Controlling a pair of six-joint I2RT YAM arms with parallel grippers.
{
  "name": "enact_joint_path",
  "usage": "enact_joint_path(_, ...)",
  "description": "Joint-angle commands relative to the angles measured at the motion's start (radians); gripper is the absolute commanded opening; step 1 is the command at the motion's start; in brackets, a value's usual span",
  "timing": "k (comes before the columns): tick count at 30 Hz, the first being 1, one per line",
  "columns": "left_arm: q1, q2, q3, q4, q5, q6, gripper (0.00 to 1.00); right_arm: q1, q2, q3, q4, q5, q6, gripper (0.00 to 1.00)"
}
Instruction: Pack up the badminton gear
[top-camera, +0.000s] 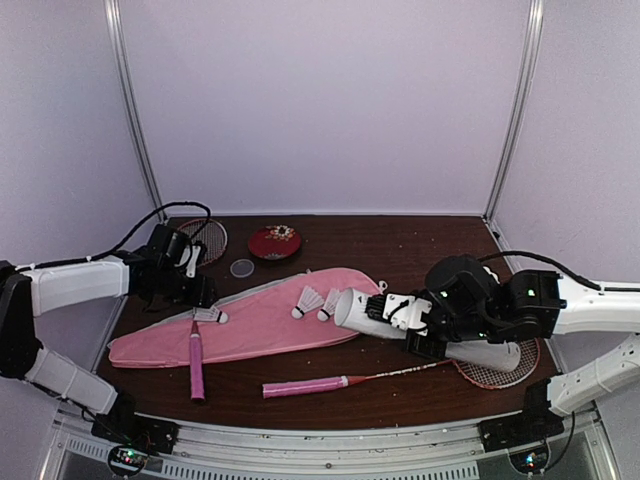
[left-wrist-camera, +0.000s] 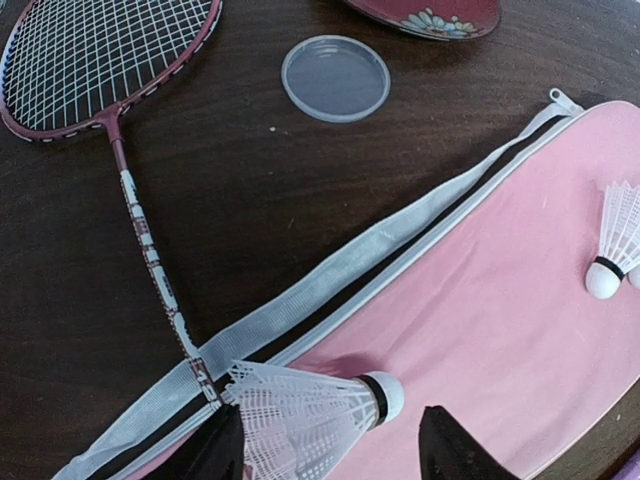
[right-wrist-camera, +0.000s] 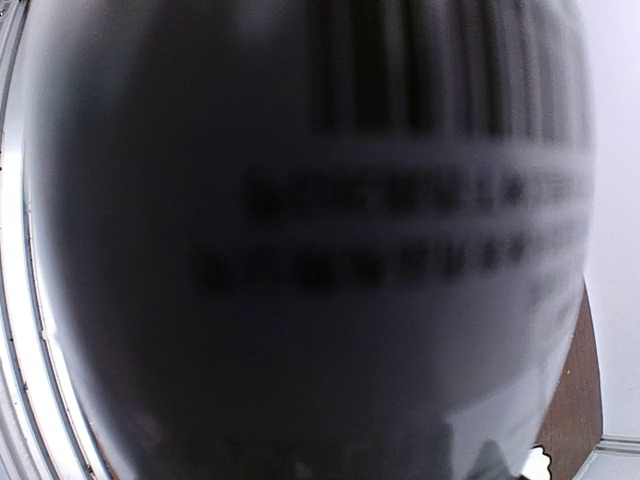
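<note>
My left gripper comes down onto the shuttlecock's feather skirt (top-camera: 206, 315) (left-wrist-camera: 305, 422) next and closes there. The skirt lies just below, between its spread fingers, with the cork clear.
A pink fabric bag (top-camera: 250, 325) lies flat across the table's middle, its zipper edge (left-wrist-camera: 330, 290) showing. A white shuttlecock (left-wrist-camera: 310, 410) rests on the bag between the spread fingers (left-wrist-camera: 215, 455) of my left gripper (left-wrist-camera: 330, 450), and the right finger stands clear of its cork. Two more shuttlecocks (top-camera: 308, 302) lie on the bag near the mouth of the long white tube (top-camera: 360, 310). My right gripper (top-camera: 415, 322) is shut on the tube, which fills the right wrist view (right-wrist-camera: 300, 250). One racket (left-wrist-camera: 100, 60) lies at the left, its pink handle (top-camera: 196, 365) toward me. The other racket (top-camera: 300, 387) lies along the front.
A clear round lid (left-wrist-camera: 335, 78) lies on the dark table behind the bag. A dark red dish (top-camera: 274, 241) sits at the back. The second racket's head (top-camera: 495, 372) lies under the right arm. White walls close in the table.
</note>
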Motion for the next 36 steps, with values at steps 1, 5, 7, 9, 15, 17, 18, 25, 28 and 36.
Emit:
enact_joint_path(1, 0.012, 0.005, 0.006, 0.036, 0.063, -0.002, 0.59, -0.002, 0.000, 0.031, -0.001, 0.001, 0.009, 0.31)
enact_joint_path(5, 0.012, -0.004, -0.053, 0.068, 0.086, -0.028, 0.53, -0.002, 0.000, 0.030, -0.008, 0.007, 0.011, 0.31)
enact_joint_path(7, 0.013, -0.007, -0.070, 0.066, 0.088, -0.033, 0.47, -0.001, -0.001, 0.026, -0.008, 0.013, 0.013, 0.31)
enact_joint_path(9, 0.013, -0.013, -0.087, 0.075, 0.103, -0.038, 0.38, -0.001, 0.000, 0.025, -0.011, 0.015, 0.012, 0.31)
enact_joint_path(15, 0.005, -0.048, -0.093, 0.106, 0.141, -0.033, 0.08, -0.002, -0.001, 0.012, 0.005, 0.032, 0.025, 0.31)
enact_joint_path(17, -0.030, -0.087, -0.075, 0.122, 0.169, -0.021, 0.00, -0.002, -0.006, 0.006, 0.015, 0.036, 0.033, 0.31)
enact_joint_path(18, -0.061, -0.114, -0.050, 0.112, 0.163, -0.005, 0.00, -0.002, -0.009, 0.003, 0.021, 0.039, 0.034, 0.31)
enact_joint_path(25, -0.344, -0.277, 0.143, 0.118, 0.231, 0.156, 0.00, -0.002, -0.027, -0.002, 0.037, 0.070, 0.038, 0.31)
enact_joint_path(28, -0.479, -0.302, 0.191, 0.141, 0.254, 0.234, 0.00, -0.002, -0.028, 0.000, 0.045, 0.075, 0.042, 0.31)
enact_joint_path(36, -0.667, -0.185, 0.322, 0.132, 0.301, 0.327, 0.00, -0.002, -0.042, 0.010, 0.073, 0.046, 0.042, 0.32)
